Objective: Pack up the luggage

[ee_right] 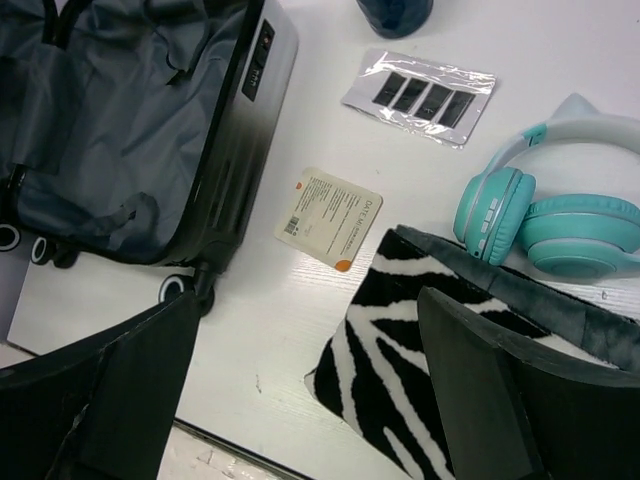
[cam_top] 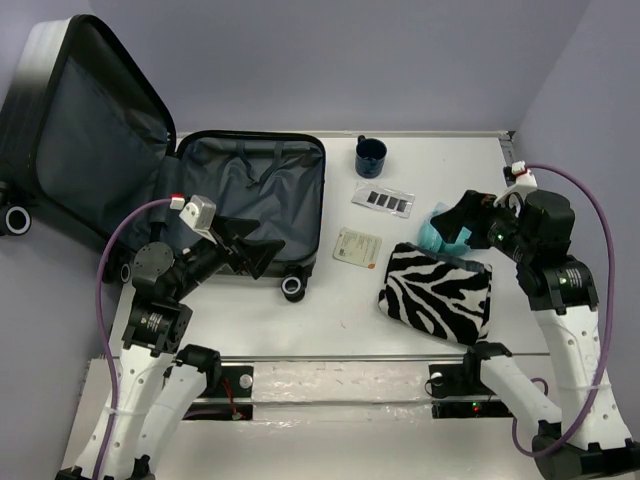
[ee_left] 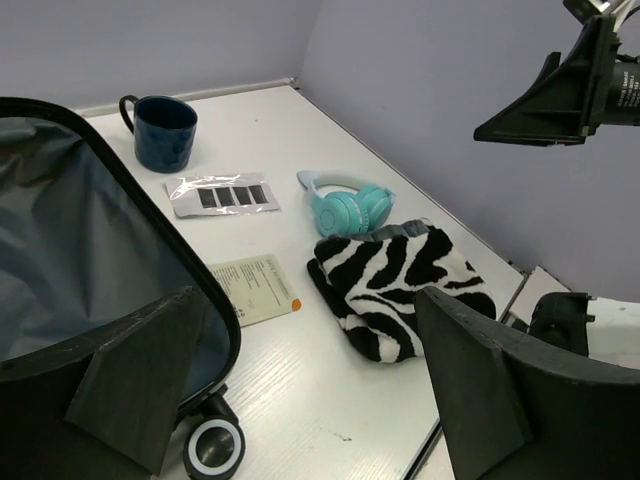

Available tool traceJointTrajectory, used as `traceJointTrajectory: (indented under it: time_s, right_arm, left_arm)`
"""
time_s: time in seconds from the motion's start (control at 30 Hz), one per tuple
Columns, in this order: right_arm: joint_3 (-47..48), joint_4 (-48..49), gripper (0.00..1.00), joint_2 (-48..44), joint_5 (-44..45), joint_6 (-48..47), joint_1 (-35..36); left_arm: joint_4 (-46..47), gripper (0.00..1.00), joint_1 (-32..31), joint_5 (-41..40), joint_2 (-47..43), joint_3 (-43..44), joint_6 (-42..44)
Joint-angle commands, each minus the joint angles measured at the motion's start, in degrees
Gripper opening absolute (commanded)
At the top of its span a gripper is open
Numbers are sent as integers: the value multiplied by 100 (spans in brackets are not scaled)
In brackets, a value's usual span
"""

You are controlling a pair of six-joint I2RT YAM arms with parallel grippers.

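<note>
The dark blue mug stands with its opening up, so my right gripper should move outward and down and close on its rim's side away from the suitcase (cam_top: 384, 149).
The luggage (cam_top: 250, 195) lies open at the left, its dark grey lining showing, its lid (cam_top: 90, 120) raised against the wall. Nothing shows inside it. It also shows in the left wrist view (ee_left: 80, 250) and the right wrist view (ee_right: 130, 120). My left gripper (cam_top: 255, 243) is open and empty above the suitcase's near right corner, by a wheel (ee_left: 213, 450). My right gripper (cam_top: 452, 225) is open and empty above the zebra-striped pouch (cam_top: 437, 290) and the teal headphones (cam_top: 435, 232).
On the table right of the suitcase lie a white card (cam_top: 357, 247), a clear packet with black strips (cam_top: 383, 198) and a dark blue mug (cam_top: 370, 156). The pouch (ee_right: 400, 340) overlaps the headphones (ee_right: 540, 210). Walls close the back and right.
</note>
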Motion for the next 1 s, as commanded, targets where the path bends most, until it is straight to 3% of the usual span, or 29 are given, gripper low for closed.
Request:
traceJointTrajectory:
  time_s: [0.0,0.23,0.43,0.57,0.83,0.93,0.97]
  right_arm:
    - [-44,485,95,217,-48,48,-27]
    - [-44,977,91,744,293,198,280]
    - [122,1267,75,1386,1056,154,869]
    - [771,1469,73,2831,1858,40,1160]
    - [3354,1566,76,5943,2992,-92,1221]
    - [4899,1278,76,7269,3238,-127,1221]
    - [5800,989,76,7606,3326,-153,1221]
  left_arm:
    - [156,99,-49,26,-85,20,160]
    - [24,99,-66,-97,-121,12,247]
    - [7,99,-84,-167,-147,3,221]
    - [-2,99,-110,-220,-95,-6,221]
    - [-64,99,-224,-351,90,12,247]
    - [-108,99,-242,-413,195,29,274]
    - [-108,99,-242,-431,239,38,291]
